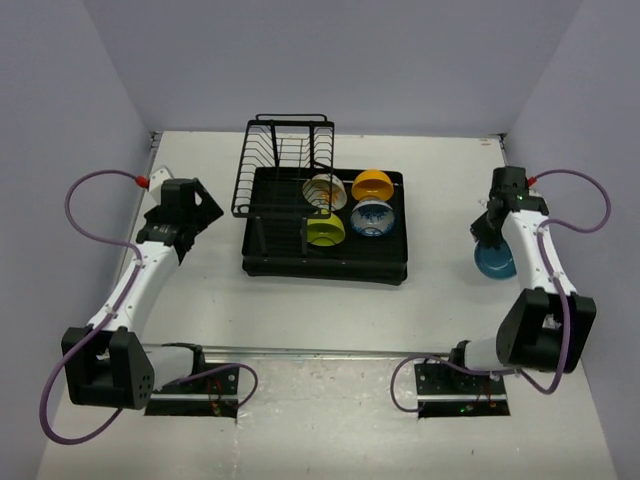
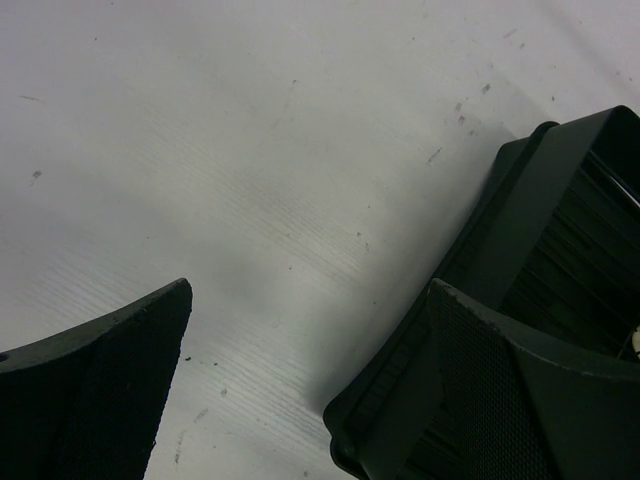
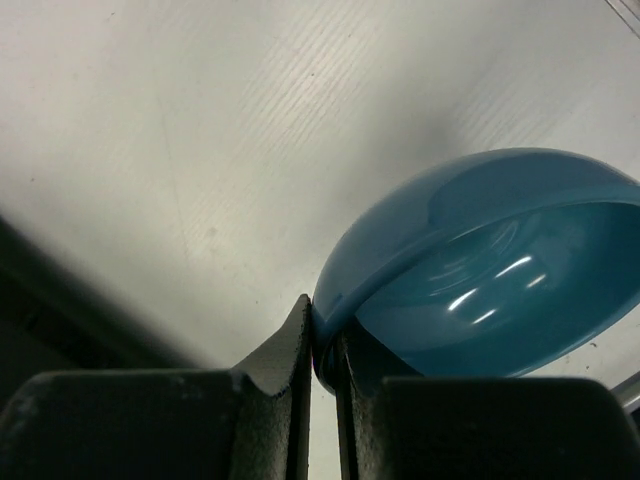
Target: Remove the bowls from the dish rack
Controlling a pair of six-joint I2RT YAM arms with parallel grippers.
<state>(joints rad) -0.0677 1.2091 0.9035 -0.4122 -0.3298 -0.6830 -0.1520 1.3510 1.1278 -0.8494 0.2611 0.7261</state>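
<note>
My right gripper needs to go down next and move slightly outward until the blue bowl rests there, because the bowl hangs above bare table, clear of the rack.
The black dish rack (image 1: 325, 262) sits mid-table with its wire plate section (image 1: 283, 160) at the back left. In it are a white patterned bowl (image 1: 323, 190), an orange bowl (image 1: 371, 184), a yellow-green bowl (image 1: 326, 230) and a pale bowl with blue marks (image 1: 373, 217). My right gripper (image 1: 486, 235) is shut on the rim of the blue bowl (image 1: 495, 260), right of the rack; the wrist view shows the bowl (image 3: 490, 270) pinched at its edge above the table. My left gripper (image 1: 205, 212) is open and empty, left of the rack, whose corner (image 2: 520, 260) shows in its wrist view.
Grey walls close in the white table (image 1: 200, 300) at the back and both sides. The arm bases (image 1: 190, 385) stand at the near edge. Bare table lies on both sides of the rack.
</note>
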